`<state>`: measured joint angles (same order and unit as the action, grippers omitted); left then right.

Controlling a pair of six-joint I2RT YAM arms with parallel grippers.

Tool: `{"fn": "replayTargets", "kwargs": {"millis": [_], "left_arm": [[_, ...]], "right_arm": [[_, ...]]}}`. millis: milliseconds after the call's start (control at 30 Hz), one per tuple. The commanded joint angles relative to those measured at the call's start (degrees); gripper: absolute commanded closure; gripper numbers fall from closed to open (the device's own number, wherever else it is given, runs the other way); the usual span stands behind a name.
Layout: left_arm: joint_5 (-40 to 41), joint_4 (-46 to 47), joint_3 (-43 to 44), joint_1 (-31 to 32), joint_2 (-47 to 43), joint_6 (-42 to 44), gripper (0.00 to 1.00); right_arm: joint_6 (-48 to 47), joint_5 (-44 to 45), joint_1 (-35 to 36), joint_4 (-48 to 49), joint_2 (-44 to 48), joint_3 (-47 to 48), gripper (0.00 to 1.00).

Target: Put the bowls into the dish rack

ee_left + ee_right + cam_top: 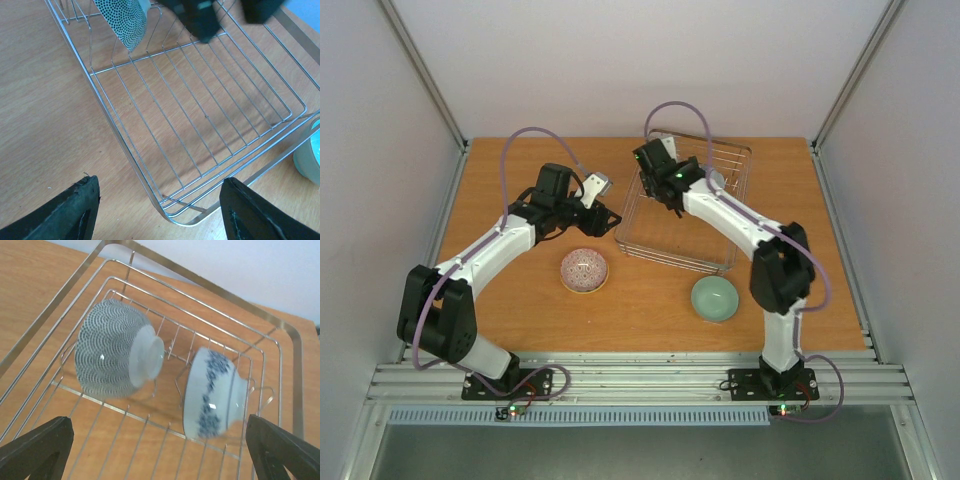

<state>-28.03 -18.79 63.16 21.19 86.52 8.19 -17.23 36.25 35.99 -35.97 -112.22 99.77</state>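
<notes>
The pale green bowl is still outside the rack (pixel 650 238), so my right gripper needs to move back and down next, onto the pale green bowl's rim (pixel 737 300) farthest from the pink-red bowl.
The dish rack (pixel 650 238) is a silvery wire basket at the middle back of the table. Two bowls stand on their sides in its far end: a wave-patterned bowl (pixel 112 350) and a blue-and-white bowl (pixel 212 392). My right gripper (pixel 160 455) hovers over them, open, with nothing between its fingers; from above it (pixel 669 198) is inside the rack's left part. A pink-red bowl (pixel 584 270) and a pale green bowl (pixel 715 298) sit on the table in front of the rack. My left gripper (pixel 162 220) is open above the rack's near left corner (pixel 175 212) and empty.
The left wrist view also shows the dotted bowl (pixel 122 20) in the rack, the right arm's dark gripper (pixel 200 17) above it, and the pale green bowl's edge (pixel 310 155) at the right. Grey walls close in the wooden table (pixel 500 300) on three sides.
</notes>
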Motion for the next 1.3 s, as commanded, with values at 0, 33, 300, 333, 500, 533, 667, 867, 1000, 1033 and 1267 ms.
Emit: {"fn": "replayTargets", "kwargs": {"millis": [0,33,300,333,500,533,667,867,1000,1033,1267], "left_arm": [[-0.5,1.8,0.1,-0.2,0.8,0.8,0.34],[-0.8,1.8,0.2,-0.2,0.9,0.7,0.34],[-2.2,1.1,0.6,-0.2,1.5,0.4,0.34],[-2.3,1.2,0.6,-0.1,1.5,0.4,0.34],[-2.9,1.0,0.7,-0.1,1.2,0.2,0.34],[-2.9,1.0,0.7,-0.1,1.1,0.2,0.34],[-3.9,1.0,0.8,-0.1,1.0,-0.2,0.34],[-4.4,1.0,0.7,-0.1,1.1,-0.5,0.34],[-4.4,0.8,0.8,-0.2,1.0,-0.6,0.34],[-4.4,0.8,0.8,-0.2,1.0,-0.6,0.34],[-4.5,0.8,1.0,-0.1,1.6,-0.8,0.34]], "right_arm": [[5.2,-5.9,0.2,0.3,10.7,-8.8,0.06],[6.6,-7.2,0.2,-0.4,12.9,-11.3,0.06],[16.7,-13.5,0.3,-6.0,35.2,-30.7,0.14],[18.1,-13.6,0.4,-7.3,37.8,-32.5,0.15],[26.5,-12.2,0.9,-15.6,50.4,-41.7,0.22],[29.0,-11.8,0.9,-17.5,52.7,-43.2,0.24],[34.9,-13.7,0.9,-22.5,60.1,-48.4,0.31],[41.1,-17.4,0.9,-24.1,62.9,-56.1,0.37],[43.9,-19.8,0.9,-23.2,63.0,-60.8,0.4],[44.4,-20.0,0.9,-22.8,63.1,-61.8,0.41],[45.1,-21.1,0.9,-19.9,61.9,-66.3,0.47]]}}
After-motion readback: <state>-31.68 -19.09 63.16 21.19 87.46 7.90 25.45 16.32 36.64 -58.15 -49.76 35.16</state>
